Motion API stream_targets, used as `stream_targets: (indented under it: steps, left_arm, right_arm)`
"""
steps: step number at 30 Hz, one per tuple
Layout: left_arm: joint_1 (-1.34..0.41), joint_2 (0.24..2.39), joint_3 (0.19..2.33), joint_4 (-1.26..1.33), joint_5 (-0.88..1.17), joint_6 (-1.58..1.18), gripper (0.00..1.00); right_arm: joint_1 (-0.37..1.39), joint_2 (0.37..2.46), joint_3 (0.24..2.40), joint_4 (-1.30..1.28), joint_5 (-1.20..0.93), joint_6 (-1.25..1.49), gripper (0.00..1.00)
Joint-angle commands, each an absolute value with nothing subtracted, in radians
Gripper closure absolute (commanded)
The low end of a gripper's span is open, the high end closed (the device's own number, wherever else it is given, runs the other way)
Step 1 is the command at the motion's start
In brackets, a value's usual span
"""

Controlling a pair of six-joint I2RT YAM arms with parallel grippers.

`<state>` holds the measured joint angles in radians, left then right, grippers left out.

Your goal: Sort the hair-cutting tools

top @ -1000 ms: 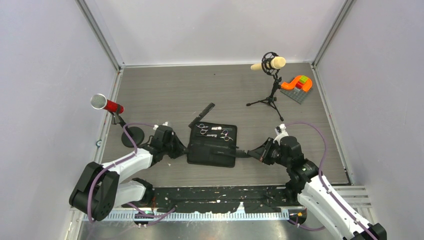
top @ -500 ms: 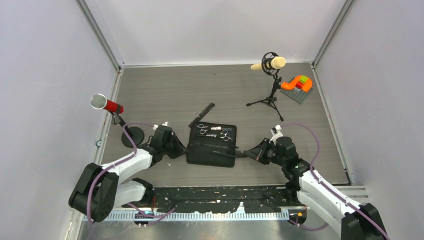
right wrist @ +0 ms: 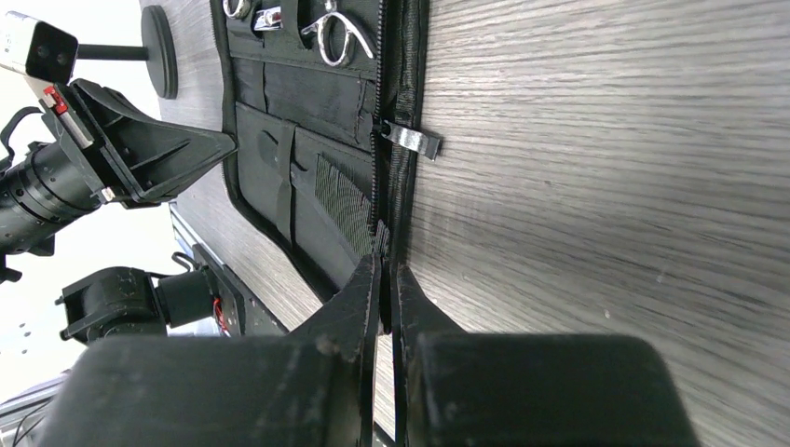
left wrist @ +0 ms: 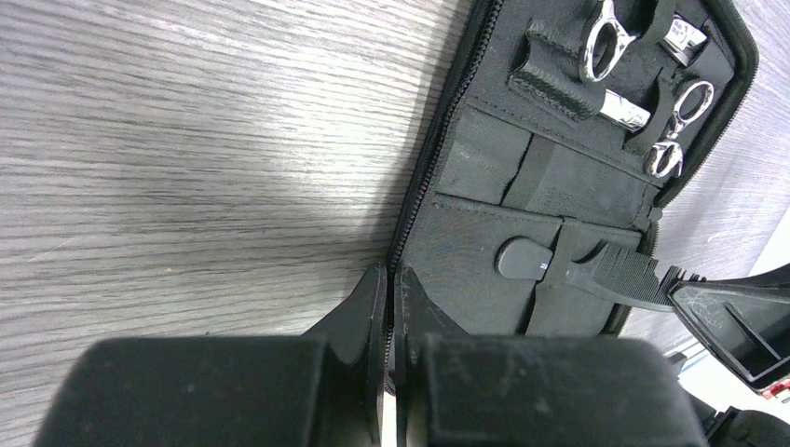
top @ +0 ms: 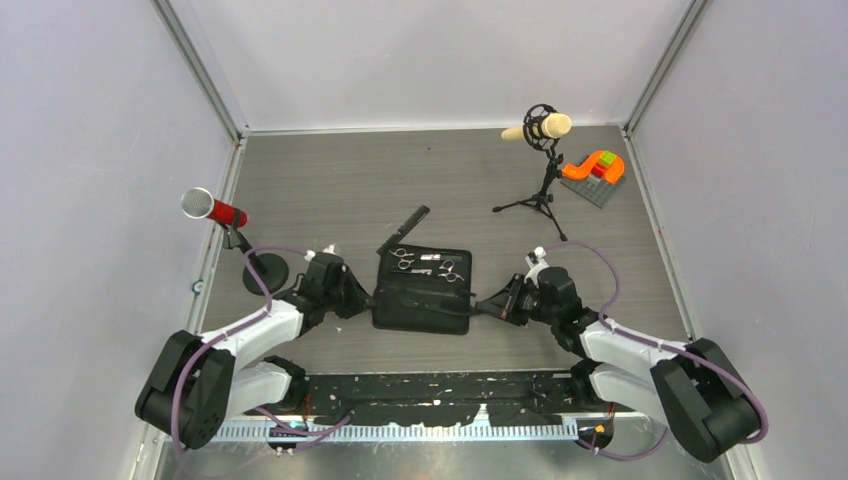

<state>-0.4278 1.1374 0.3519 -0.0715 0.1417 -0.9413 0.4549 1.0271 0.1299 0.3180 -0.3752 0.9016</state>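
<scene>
My right gripper will push the comb to the left in the top view, over the case's near pocket [top: 450,312] [right wrist: 326,231], and then let go of it. The comb's toothed end sticks out over the case's zipper edge.
A flat black case [top: 425,290] lies open mid-table. Two silver scissors [top: 403,258] [top: 452,270] sit strapped in its far half; they also show in the left wrist view [left wrist: 604,42] [left wrist: 680,126]. One black comb [left wrist: 615,277] lies across the case's near pocket, its teeth showing in the right wrist view [right wrist: 343,200]. My right gripper [top: 478,306] [right wrist: 384,265] is shut on that comb's end at the case's right zipper edge. My left gripper [top: 368,297] [left wrist: 388,275] is shut on the case's left zipper edge. Another black comb [top: 414,217] lies on the table behind the case.
A red microphone [top: 212,208] on a round base [top: 265,272] stands close behind my left arm. A beige microphone on a tripod [top: 540,128] stands at the back right, next to orange blocks on a grey plate [top: 595,168]. Walls enclose three sides.
My right gripper has moved left, closer to the case's right edge, with the arm stretched lower over the table. The left gripper and the case have not moved.
</scene>
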Motion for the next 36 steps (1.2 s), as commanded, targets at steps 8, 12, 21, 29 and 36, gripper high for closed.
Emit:
stream_targets:
  steps: [8,12,21,29,36]
  left_arm:
    - [-0.426,1.111,0.330,-0.111,0.127,-0.928,1.00]
    - [-0.426,1.100,0.324,-0.115,0.123,-0.928,1.00]
    - [-0.426,1.092,0.322,-0.118,0.121,-0.928,1.00]
    - [-0.426,1.088,0.320,-0.124,0.114,-0.930,1.00]
    - [-0.426,1.089,0.319,-0.126,0.114,-0.930,1.00]
  right_arm:
    - [0.572,1.240,0.272,0.450,-0.371,0.876,0.88]
    - [0.604,1.288,0.314,0.451,-0.365,0.868,0.88]
    - [0.639,1.379,0.369,0.439,-0.369,0.860,0.79]
    - [0.641,1.343,0.403,0.292,-0.302,0.807,0.55]
    - [0.661,1.311,0.451,0.130,-0.236,0.744,0.46]
